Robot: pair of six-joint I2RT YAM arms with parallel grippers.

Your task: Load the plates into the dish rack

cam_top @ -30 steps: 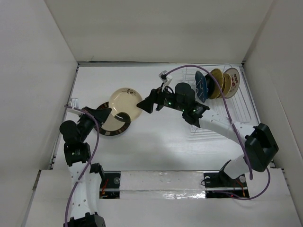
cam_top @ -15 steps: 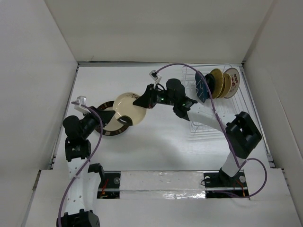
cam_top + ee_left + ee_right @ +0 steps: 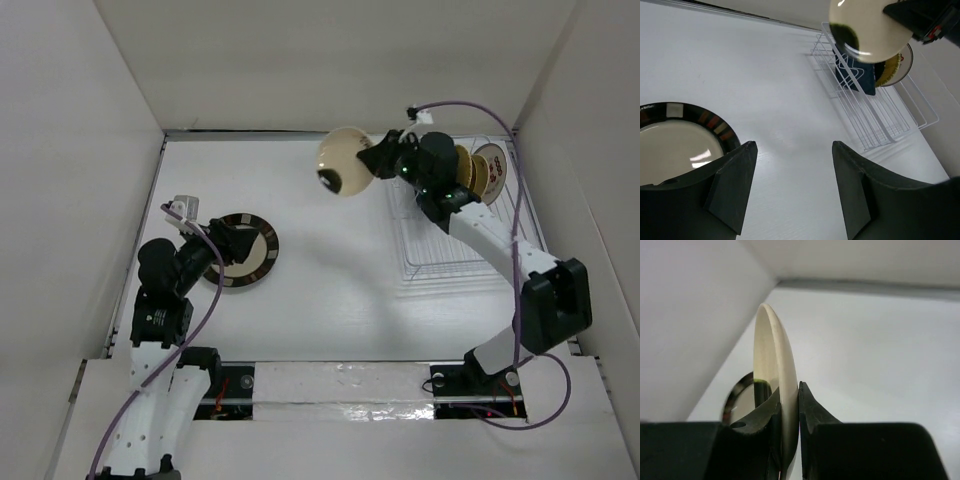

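Note:
My right gripper will next turn outward, move the cream plate over the rack slot beside the blue plate and go down to let go of it, because that slot is empty.
My right gripper is shut on the rim of a cream plate, which it holds tilted in the air just left of the dish rack, its face showing to the top camera. In the right wrist view the plate stands edge-on between the fingers of that gripper. A gold plate and a white plate with red marks stand in the rack's far end; a blue plate stands beside them. My left gripper is open and empty beside a dark-rimmed cream plate that lies flat on the table.
White walls close in the table on the left, back and right. The rack's near half shows bare wire tines. A purple cable loops over the right arm.
The left gripper let go of the cream plate, opened and drew back over the dark-rimmed plate. The right gripper closed on the cream plate and carried it up and right toward the rack.

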